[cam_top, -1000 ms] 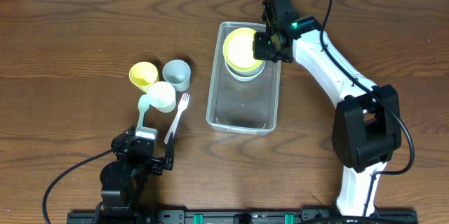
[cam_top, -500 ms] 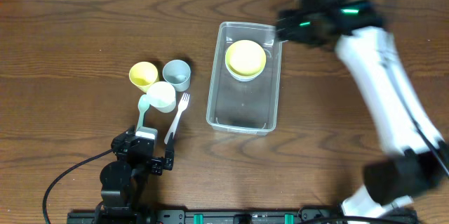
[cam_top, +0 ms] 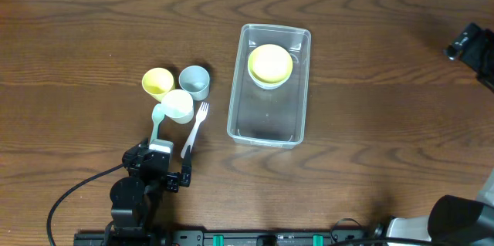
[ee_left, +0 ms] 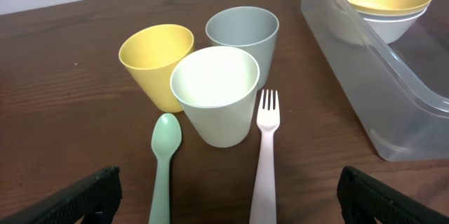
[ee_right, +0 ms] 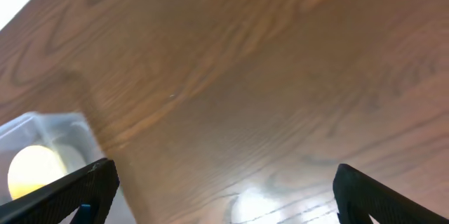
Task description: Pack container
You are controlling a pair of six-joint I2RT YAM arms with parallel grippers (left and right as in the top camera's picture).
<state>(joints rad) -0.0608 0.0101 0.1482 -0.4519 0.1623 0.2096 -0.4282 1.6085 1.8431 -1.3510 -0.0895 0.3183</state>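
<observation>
The cup's opening faces up and its rim is clear on the spoon side, so my left gripper should next rise outward over the spoon point(ee_left: 165, 161), then go down onto the white cup at its spoon-side rim point(ee_left: 175, 92).
The clear container point(cam_top: 266, 121) lies at mid-table with a yellow bowl point(cam_top: 270, 62) nested in a white bowl at its far end. My right gripper point(ee_right: 224, 199) hangs open over bare wood, well to the right of the container point(ee_right: 49, 136); only its tip point(cam_top: 463, 44) shows at the overhead view's right edge. My left gripper point(ee_left: 228, 203) stands open near the front edge, with nothing between its fingers. Just ahead of it lie a green spoon point(ee_left: 165, 161) and a pale fork point(ee_left: 265, 154).
Three cups stand together left of the container: yellow point(cam_top: 157, 82), blue-grey point(cam_top: 194, 81) and white point(cam_top: 177, 106). The spoon point(cam_top: 157, 119) and fork point(cam_top: 194, 129) lie in front of them. The near half of the container holds nothing.
My right gripper has opened, let go of the yellow bowl in the container and swung far to the right. The left arm has not moved.
</observation>
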